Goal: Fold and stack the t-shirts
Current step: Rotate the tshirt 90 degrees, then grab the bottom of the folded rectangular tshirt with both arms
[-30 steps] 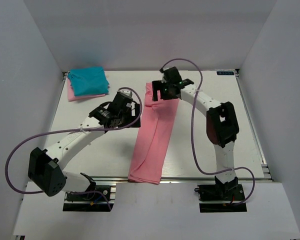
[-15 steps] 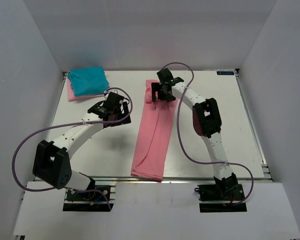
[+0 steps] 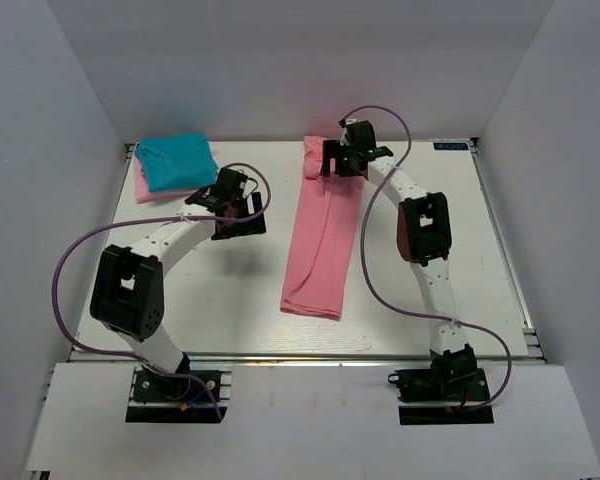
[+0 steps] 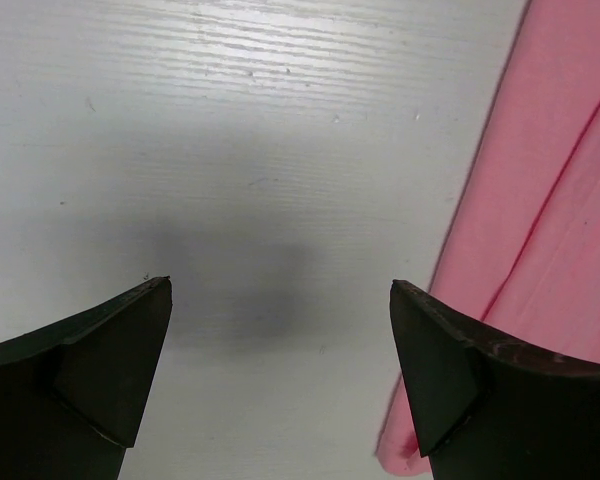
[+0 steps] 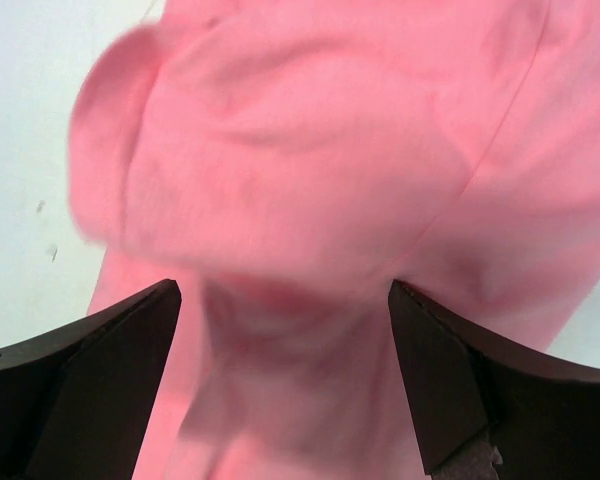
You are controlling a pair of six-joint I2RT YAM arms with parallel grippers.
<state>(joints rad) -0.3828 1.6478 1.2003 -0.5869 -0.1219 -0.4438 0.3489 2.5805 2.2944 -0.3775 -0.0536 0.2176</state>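
Observation:
My right gripper should next move back along the t-shirt, then down onto the edge of the top layer beside the t-shirt's near corner, because that edge slants into it.
The salmon-pink t-shirt (image 3: 325, 240) lies as a long narrow folded strip running from the table's back edge toward the front. My right gripper (image 3: 343, 160) is over its bunched far end. In the right wrist view its jaws (image 5: 280, 290) stand wide apart with the blurred pink cloth (image 5: 310, 130) between and beyond them. My left gripper (image 3: 240, 215) hangs open and empty over bare table (image 4: 230, 150), just left of the strip's edge (image 4: 550, 200). The teal-blue t-shirt (image 3: 175, 162) lies folded on top of the pale pink t-shirt (image 3: 148, 190) at the back left corner.
White walls close the table in at the left, back and right. The table's metal front edge (image 3: 300, 355) lies just below the strip's near end. Purple cables loop from both arms.
The salmon-pink strip has been dragged toward the back, off the front edge. My right gripper moved to the back edge with it. My left gripper drew back and left.

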